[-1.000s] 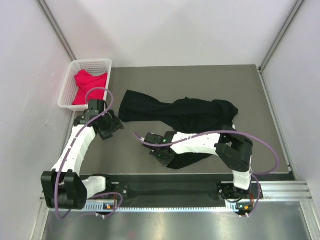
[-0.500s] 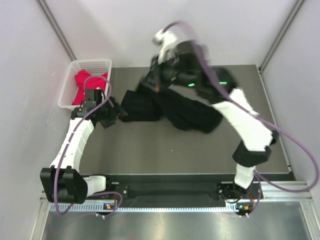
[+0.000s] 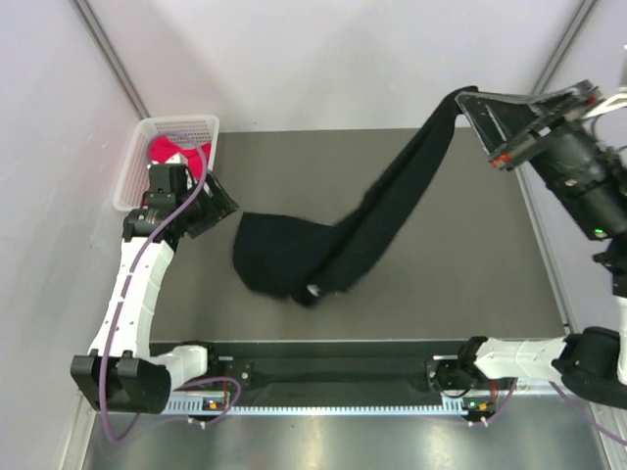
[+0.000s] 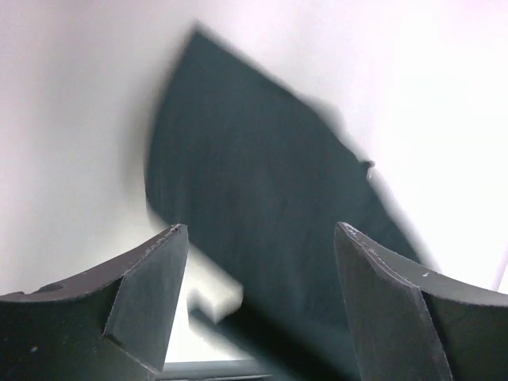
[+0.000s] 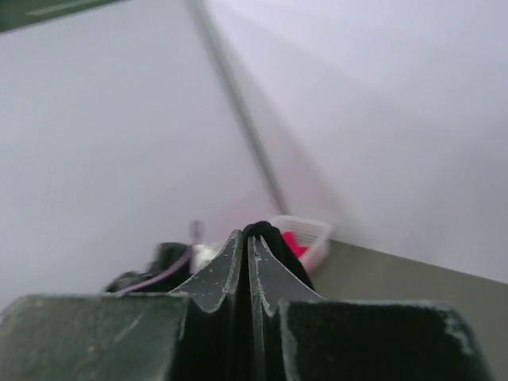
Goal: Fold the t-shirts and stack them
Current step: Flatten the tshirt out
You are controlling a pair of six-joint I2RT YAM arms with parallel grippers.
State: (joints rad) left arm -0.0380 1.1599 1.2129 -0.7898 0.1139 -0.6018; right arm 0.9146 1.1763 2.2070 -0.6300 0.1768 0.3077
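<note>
My left gripper moves down, back and rightward in the top view onto the black t-shirt's near edge [image 3: 315, 295] next, since that lies below it, closer to my base.
The black t-shirt [image 3: 284, 257] hangs in a long band from my right gripper [image 3: 464, 97], which is raised high at the back right and shut on one end of it. Its lower bulk still rests on the table's left centre. In the right wrist view a fold of black cloth [image 5: 262, 228] pokes out between the shut gripper [image 5: 248, 235]. The red-pink t-shirt [image 3: 167, 149] lies bunched in the white basket [image 3: 181, 120]. My left gripper [image 3: 223, 202] hovers open beside the basket, left of the black shirt, holding nothing; its wrist view [image 4: 258, 230] is blurred.
The white lattice basket stands at the table's back left corner against the wall; it also shows in the right wrist view [image 5: 319, 231] with the red-pink shirt [image 5: 294, 244]. White enclosure walls close in the left, back and right. The grey table mat [image 3: 460, 255] shows to the right.
My right arm swept from low at the table's centre up and over to the back right, pulling the black t-shirt up with it. My left gripper moved back toward the basket and stayed open.
</note>
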